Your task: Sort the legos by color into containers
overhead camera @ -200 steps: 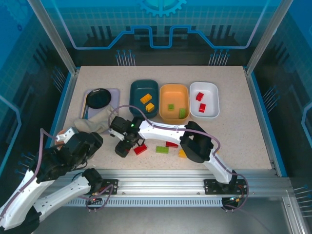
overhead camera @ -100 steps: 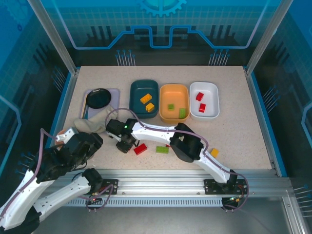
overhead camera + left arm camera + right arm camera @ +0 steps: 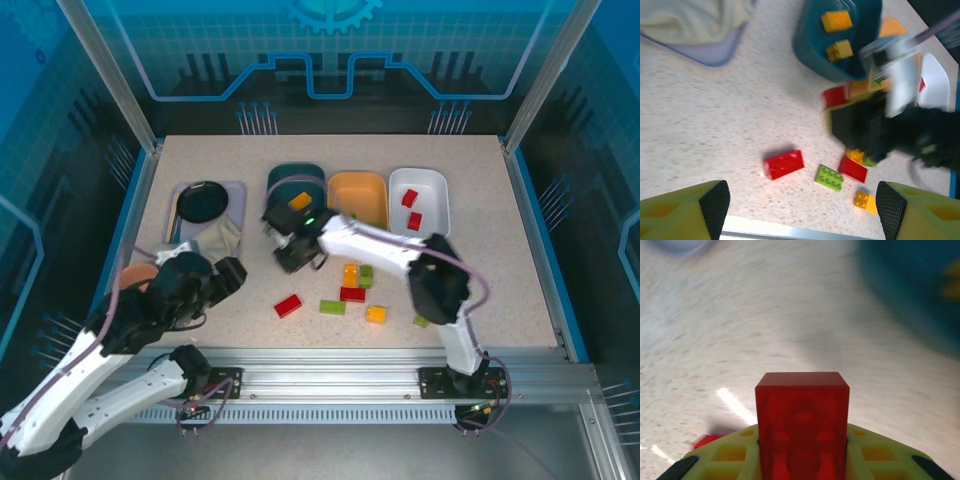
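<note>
I should next swing my right gripper across over the white bin with red bricks, which is past the orange bin from that gripper, and let go of the matching red lego there.
My right gripper hovers just in front of the dark teal bin, shut on a red lego that stands upright between its yellow-green fingers. That bin holds orange-yellow bricks. The orange bin and the white bin, with two red bricks, stand to its right. Loose on the table lie a red brick, a green one, another red and a yellow one. My left gripper hangs open above the table, left of these bricks.
A lavender tray with a black round dish and a crumpled beige cloth sit at the left. A terracotta bowl peeks out beside the left arm. The right arm's links stretch over the loose bricks.
The right gripper has swung up and right from the table's left-centre toward the teal bin, uncovering more loose bricks. The left arm has moved forward and right over the table.
</note>
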Action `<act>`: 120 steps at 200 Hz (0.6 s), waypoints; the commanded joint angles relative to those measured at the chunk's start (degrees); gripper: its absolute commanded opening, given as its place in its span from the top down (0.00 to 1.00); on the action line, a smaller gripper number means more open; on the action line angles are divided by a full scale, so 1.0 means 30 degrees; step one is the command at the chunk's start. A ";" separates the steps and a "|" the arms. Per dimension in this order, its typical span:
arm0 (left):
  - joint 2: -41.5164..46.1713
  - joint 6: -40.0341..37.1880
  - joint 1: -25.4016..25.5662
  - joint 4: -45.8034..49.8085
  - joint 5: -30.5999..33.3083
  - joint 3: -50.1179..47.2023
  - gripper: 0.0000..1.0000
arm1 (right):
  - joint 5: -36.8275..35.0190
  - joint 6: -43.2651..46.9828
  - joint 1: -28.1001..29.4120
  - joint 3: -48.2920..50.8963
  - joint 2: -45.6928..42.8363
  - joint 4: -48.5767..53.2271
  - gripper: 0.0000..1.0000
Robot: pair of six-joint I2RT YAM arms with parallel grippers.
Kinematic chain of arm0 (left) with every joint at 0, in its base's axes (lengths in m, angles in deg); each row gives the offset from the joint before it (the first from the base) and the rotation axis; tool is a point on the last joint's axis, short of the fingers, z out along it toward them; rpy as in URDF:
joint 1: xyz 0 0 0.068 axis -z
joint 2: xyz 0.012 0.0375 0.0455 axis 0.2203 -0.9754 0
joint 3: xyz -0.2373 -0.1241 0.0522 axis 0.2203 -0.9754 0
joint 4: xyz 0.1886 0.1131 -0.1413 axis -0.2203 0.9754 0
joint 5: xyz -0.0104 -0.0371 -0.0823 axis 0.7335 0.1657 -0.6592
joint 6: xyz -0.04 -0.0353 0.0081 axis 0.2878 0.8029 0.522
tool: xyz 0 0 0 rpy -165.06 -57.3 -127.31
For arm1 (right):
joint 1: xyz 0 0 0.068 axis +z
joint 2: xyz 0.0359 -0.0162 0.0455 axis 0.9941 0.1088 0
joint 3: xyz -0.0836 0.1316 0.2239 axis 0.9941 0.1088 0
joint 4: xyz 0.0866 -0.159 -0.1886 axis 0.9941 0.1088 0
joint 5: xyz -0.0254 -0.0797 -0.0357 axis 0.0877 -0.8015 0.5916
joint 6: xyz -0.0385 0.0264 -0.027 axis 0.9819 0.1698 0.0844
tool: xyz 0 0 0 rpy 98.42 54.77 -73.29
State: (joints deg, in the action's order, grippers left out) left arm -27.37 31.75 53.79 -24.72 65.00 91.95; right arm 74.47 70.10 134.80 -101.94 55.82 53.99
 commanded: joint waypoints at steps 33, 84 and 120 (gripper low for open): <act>-0.6509 -0.2520 -0.0003 -0.8340 -0.5800 0.0465 0.18 | -0.1499 -0.2240 -0.8677 0.4708 -0.5692 0.1167 0.74; -1.2077 -0.3597 -0.0397 -1.0900 -0.8174 0.3464 0.18 | -0.1342 -0.2280 -1.3537 0.2398 -0.2073 0.2027 0.73; -1.4487 -0.4182 -0.0516 -1.1163 -0.8743 0.5321 0.19 | -0.2458 -0.2168 -1.4634 -0.2168 0.2037 0.3869 0.72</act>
State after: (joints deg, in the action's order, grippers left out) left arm -67.69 22.08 52.76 -55.67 42.40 104.01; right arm 69.53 64.07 92.51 -99.93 56.02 60.20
